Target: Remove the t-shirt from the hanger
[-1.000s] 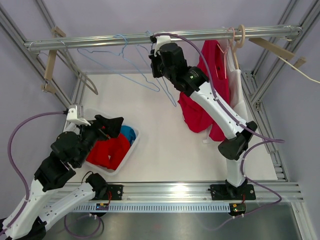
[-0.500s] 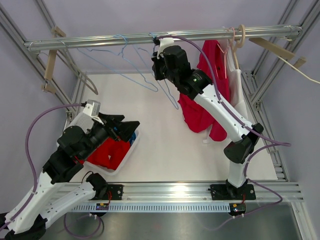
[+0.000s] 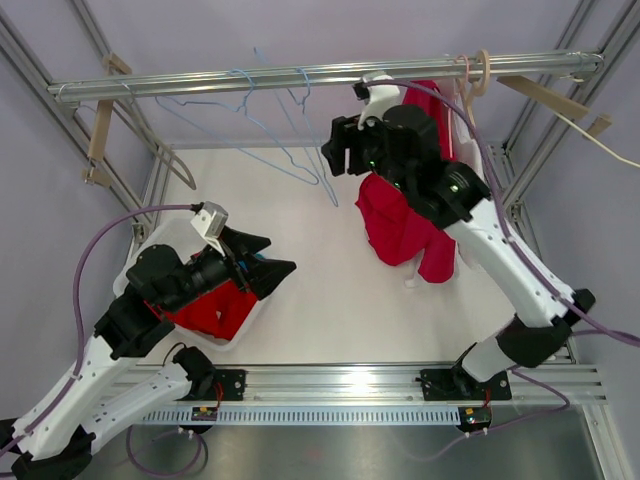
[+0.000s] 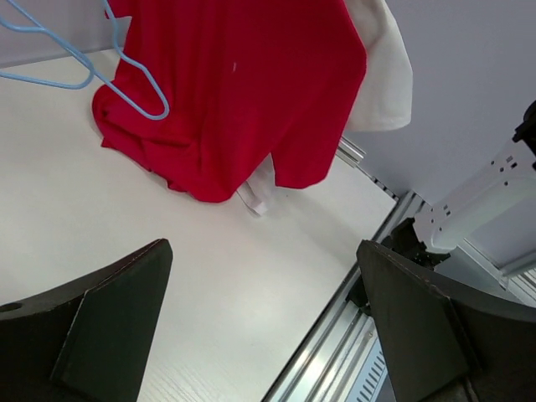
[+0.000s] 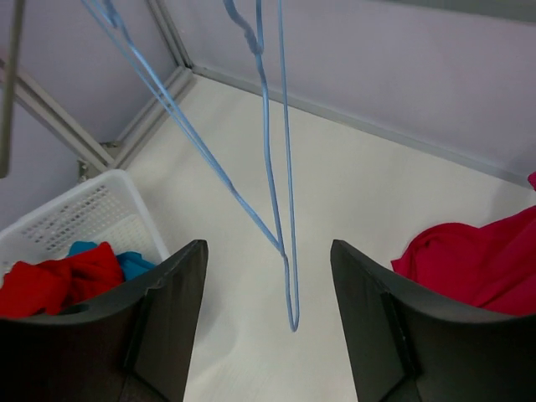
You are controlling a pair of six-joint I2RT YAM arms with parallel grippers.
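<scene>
My right gripper moves to the right in the top view toward the pale hanger next and closes below the hanger's hook, since the hanger holds the t-shirt.
A red t-shirt (image 3: 400,225) hangs from a pale hanger (image 3: 481,70) at the right end of the rail, its hem bunched on the table. The left wrist view shows the same t-shirt (image 4: 234,92) with a white garment (image 4: 387,75) behind it. My right gripper (image 3: 335,158) is open just left of the t-shirt, high near the rail, holding nothing. An empty blue wire hanger (image 5: 283,226) dangles in front of its spread fingers (image 5: 167,310). My left gripper (image 3: 278,255) is open above the basket's right edge, pointing toward the t-shirt.
Several empty blue wire hangers (image 3: 290,130) hang from the metal rail (image 3: 200,80). A white basket (image 3: 236,335) at the front left holds red and blue clothes (image 5: 67,272). Wooden hangers (image 3: 100,135) sit at the rail's left end and frame posts stand at the corners.
My right gripper has opened, released the blue hanger at the rail and drawn back to the right. The left arm has swung right, over the basket's right edge.
</scene>
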